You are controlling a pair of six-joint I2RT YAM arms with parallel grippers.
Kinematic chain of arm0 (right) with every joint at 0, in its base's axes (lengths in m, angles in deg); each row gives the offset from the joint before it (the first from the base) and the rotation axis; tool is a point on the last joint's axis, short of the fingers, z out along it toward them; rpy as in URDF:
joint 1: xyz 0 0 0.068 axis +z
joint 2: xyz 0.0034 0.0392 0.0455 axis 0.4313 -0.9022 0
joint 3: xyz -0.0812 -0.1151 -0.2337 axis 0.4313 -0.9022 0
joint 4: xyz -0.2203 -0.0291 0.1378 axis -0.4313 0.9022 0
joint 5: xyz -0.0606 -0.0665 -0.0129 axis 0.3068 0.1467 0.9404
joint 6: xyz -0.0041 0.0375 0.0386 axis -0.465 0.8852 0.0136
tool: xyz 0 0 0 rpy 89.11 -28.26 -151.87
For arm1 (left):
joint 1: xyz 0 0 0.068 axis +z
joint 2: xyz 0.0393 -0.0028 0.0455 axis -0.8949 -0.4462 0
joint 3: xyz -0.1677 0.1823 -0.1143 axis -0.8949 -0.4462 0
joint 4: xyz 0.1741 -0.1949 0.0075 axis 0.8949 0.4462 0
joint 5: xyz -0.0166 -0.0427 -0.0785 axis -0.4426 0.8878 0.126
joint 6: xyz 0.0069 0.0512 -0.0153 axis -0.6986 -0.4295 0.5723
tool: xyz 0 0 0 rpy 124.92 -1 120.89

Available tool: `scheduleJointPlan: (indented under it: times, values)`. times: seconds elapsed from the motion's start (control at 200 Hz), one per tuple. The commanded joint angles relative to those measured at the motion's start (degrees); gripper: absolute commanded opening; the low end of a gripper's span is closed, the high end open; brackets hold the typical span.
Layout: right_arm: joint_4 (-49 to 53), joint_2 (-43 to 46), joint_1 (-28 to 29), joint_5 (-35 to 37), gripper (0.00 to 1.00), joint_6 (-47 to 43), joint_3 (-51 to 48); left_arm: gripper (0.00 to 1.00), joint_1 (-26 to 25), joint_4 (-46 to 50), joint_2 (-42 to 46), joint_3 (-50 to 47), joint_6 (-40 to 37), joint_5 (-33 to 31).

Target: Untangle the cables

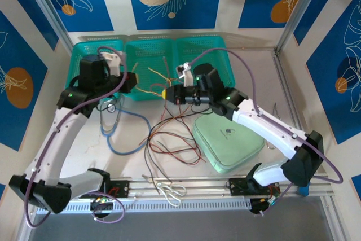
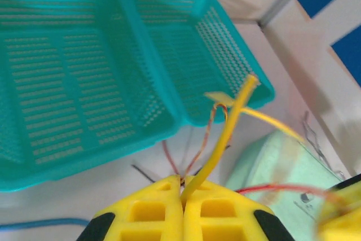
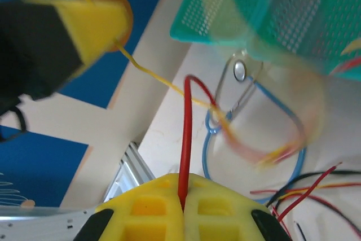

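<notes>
My right gripper should next move away from my left gripper, toward the basket behind the mint-green case, and pull on the red cable, because it crosses the yellow one.
The cables lie in a loose tangle of red, black and yellow wires on the table's middle. My left gripper is shut on a yellow cable that rises from between its yellow fingers toward the baskets. In the top view that left gripper hangs in front of the middle basket, with the yellow strand running right to my right gripper. My right gripper is shut on a red cable, which arches up and crosses the yellow one.
Three teal baskets line the back edge. A blue stethoscope lies left of the tangle, a mint-green case to its right, and scissors sit at the near rail. Cage posts frame the sides.
</notes>
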Motion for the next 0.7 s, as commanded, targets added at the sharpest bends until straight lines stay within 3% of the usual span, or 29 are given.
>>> scheduleJointPlan:
  times: [0.0,0.265,0.695]
  values:
    - [4.43,2.51,-1.93,-2.55,0.0,-3.55,4.48,0.0,3.93,7.88,1.64,1.36,-3.14,-1.38]
    - [5.15,4.02,-6.43,-3.51,0.0,-5.61,8.93,0.0,10.07,16.07,1.66,0.94,-6.2,-7.47]
    - [4.84,11.35,-15.35,-4.04,0.0,-5.3,9.22,0.0,16.7,13.55,-0.94,-0.88,-7.21,-6.08]
